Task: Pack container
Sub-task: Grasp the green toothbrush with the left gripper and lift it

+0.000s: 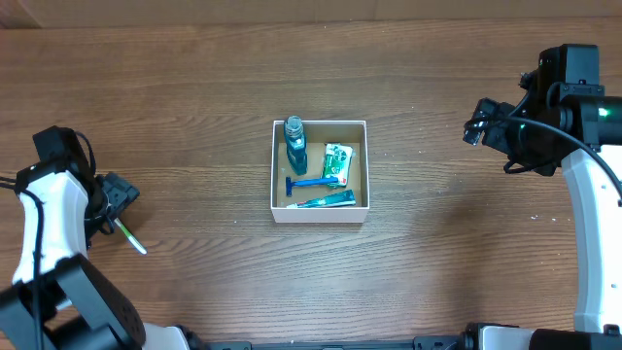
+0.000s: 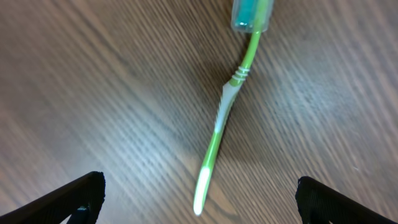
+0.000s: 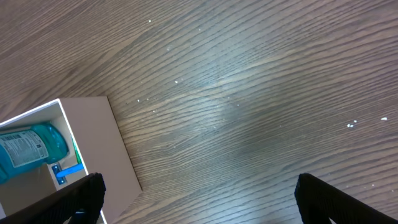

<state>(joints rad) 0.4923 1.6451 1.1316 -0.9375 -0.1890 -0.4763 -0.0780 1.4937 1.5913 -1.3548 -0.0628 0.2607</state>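
The white part of the green toothbrush (image 1: 123, 229) (image 2: 226, 104) is beside its ridges, and my left gripper should reach down to that white part.
The container (image 1: 321, 215), a small white-walled box with a brown floor, sits mid-table. It holds a blue bottle (image 1: 294, 144), a green packet (image 1: 336, 163), a blue razor (image 1: 306, 182) and a tube (image 1: 327, 200). A green toothbrush (image 1: 131, 238) lies on the table at the far left. In the left wrist view the toothbrush (image 2: 224, 118) has a clear cap on its head. My left gripper (image 2: 199, 183) is open above the toothbrush's handle end, not touching it. My right gripper (image 3: 199, 183) is open and empty, to the right of the container (image 3: 93, 143).
The table is dark wood grain. My left arm (image 1: 44, 204) stands at the left edge and my right arm (image 1: 559, 107) at the far right. The bottle also shows in the right wrist view (image 3: 31, 149).
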